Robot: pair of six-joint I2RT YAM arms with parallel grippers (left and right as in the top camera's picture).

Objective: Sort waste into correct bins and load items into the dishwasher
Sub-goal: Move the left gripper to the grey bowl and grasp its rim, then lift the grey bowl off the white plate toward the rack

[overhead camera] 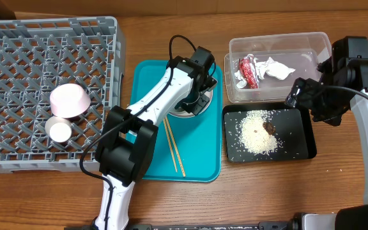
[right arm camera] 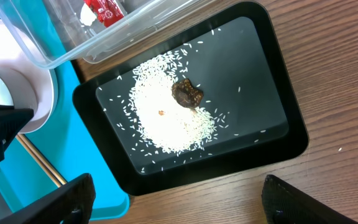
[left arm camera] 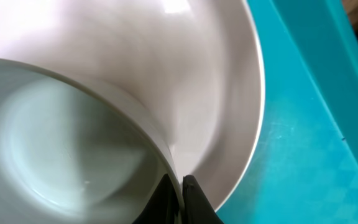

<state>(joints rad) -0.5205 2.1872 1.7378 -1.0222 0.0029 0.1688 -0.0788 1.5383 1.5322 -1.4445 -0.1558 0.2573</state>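
Note:
I will lift my left gripper, tilt it and move it across to the free rack slots beyond the pink bowl (overhead camera: 69,100), because they are to its left in the overhead view.
On the teal tray (overhead camera: 149,80), a grey-green bowl (left arm camera: 61,149) sits on the white plate (left arm camera: 222,93). My left gripper (left arm camera: 180,190) is shut on the bowl's rim, one finger inside and one outside. Wooden chopsticks (overhead camera: 174,147) lie on the tray beside the plate. The clear tub (overhead camera: 318,41) holds the red wrapper (overhead camera: 248,70) and the crumpled napkin (overhead camera: 275,68). Rice (right arm camera: 166,118) and a brown lump (right arm camera: 187,93) lie in the black tray (right arm camera: 272,74). My right gripper (right arm camera: 179,208) hangs open above the table at the black tray's right edge. The pink bowl (overhead camera: 69,100) and white cup (overhead camera: 60,131) rest in the grey rack (overhead camera: 18,51).
The rack fills the left of the table, right against the teal tray. The clear tub and black tray stand close together at the right, between the teal tray and my right arm (overhead camera: 350,70). Bare wood shows along the front edge.

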